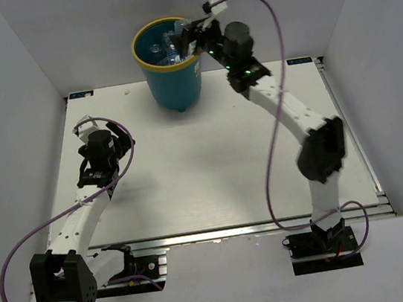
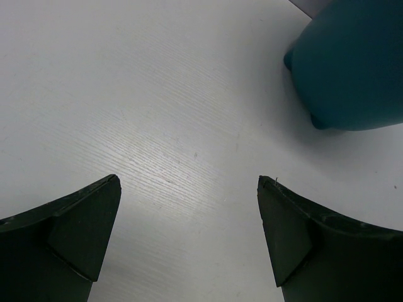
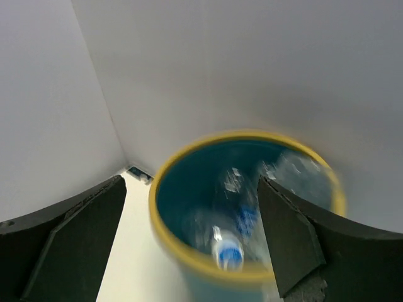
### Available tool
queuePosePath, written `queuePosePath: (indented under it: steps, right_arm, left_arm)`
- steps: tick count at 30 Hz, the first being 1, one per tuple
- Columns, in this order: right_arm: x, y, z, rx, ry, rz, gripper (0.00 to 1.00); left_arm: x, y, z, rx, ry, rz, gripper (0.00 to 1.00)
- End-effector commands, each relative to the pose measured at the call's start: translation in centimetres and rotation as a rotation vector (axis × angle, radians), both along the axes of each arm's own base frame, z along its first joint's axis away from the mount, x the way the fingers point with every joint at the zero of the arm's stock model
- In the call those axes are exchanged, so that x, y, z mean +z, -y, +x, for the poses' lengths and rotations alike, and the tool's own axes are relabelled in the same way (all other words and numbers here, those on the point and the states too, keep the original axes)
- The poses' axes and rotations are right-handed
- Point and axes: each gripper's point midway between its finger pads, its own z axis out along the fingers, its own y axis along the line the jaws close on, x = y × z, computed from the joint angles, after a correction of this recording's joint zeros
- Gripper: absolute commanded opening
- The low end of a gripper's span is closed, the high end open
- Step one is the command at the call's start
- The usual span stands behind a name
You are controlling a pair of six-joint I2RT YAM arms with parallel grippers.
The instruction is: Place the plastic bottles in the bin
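Note:
My right gripper moves back and down to the right in the top view next, since a bottle with a blue cap still stands there near the table's near corner [image 1: 352,188] and needs to go in the bin.
The bin [image 1: 173,80], a teal bucket with a yellow rim, stands at the back of the table. Clear plastic bottles [image 1: 169,46] with blue labels lie inside it. In the right wrist view the bin [image 3: 165,217] is below me, and a bottle [image 3: 236,220] with a blue cap shows blurred inside it. My right gripper [image 1: 189,34] hangs over the bin's right rim, open and empty. My left gripper [image 1: 121,141] is open and empty over bare table at the left. The bin's base [image 2: 352,69] shows at the upper right of the left wrist view.
White walls enclose the table on three sides. The bin stands close to the back wall. A metal rail [image 1: 235,232] runs along the table's near edge. Purple cables loop from both arms.

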Motion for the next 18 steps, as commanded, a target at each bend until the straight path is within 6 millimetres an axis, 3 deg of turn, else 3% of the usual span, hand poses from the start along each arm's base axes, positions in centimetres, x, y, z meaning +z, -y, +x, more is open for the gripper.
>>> queuePosePath:
  steps: [1,3,4,5,6,7,8,9,11,12,13,16,18]
  right_arm:
    - [3.7,7.7,-7.3,-0.129,-0.079,-0.108,0.89]
    - [-1.1,11.8,-9.3,-0.251,-0.236,-0.225,0.89]
    - [-3.0,15.9,-11.3,-0.372,-0.304,-0.242,0.89]
    - [-4.3,17.7,-12.7,-0.420,-0.364,-0.222,0.89]
    - [-4.2,20.4,-15.9,-0.464,-0.398,-0.219,0.89]
    - [-7.6,22.5,-17.1,-0.542,-0.479,-0.262,0.89]
    - [-8.5,24.2,-18.6,-0.598,-0.542,-0.221,0.89]
    - [-9.8,27.0,-21.5,-0.673,-0.609,-0.246,0.89]
    - [-12.7,32.0,-24.2,-0.878,-0.710,-0.287,0.89]
    - [-13.5,34.2,-25.7,-0.972,-0.770,-0.221,0.89]
    - [-15.4,36.6,-28.0,-1.061,-0.846,-0.289,0.89]
    - [-17.8,39.8,-31.4,-1.191,-0.954,-0.276,0.89]
    - [-18.7,41.0,-32.7,-1.248,-0.991,-0.255,0.89]
  left_arm:
    - [0.8,-0.1,-0.2,0.006,0.027,-0.019,0.98]
    - [1.0,0.2,0.0,-0.004,0.044,-0.032,0.98]
    - [1.0,0.6,0.1,-0.018,0.045,-0.047,0.98]
    - [1.0,0.7,0.0,-0.026,0.039,-0.048,0.98]
    - [1.1,0.8,0.0,-0.031,0.037,-0.050,0.98]
    - [1.4,0.9,-0.1,-0.037,0.043,-0.057,0.98]
    - [1.3,0.9,-0.2,-0.035,0.039,-0.057,0.98]
    - [1.6,0.8,-0.3,-0.028,0.046,-0.058,0.98]
    - [1.9,0.6,-0.6,-0.017,0.055,-0.062,0.98]
    - [2.0,0.6,-0.6,-0.017,0.059,-0.063,0.98]
    - [2.1,0.7,-0.6,-0.022,0.062,-0.067,0.98]
    - [2.1,1.3,-0.4,-0.050,0.066,-0.081,0.98]
    - [2.2,1.9,-0.4,-0.074,0.078,-0.092,0.98]
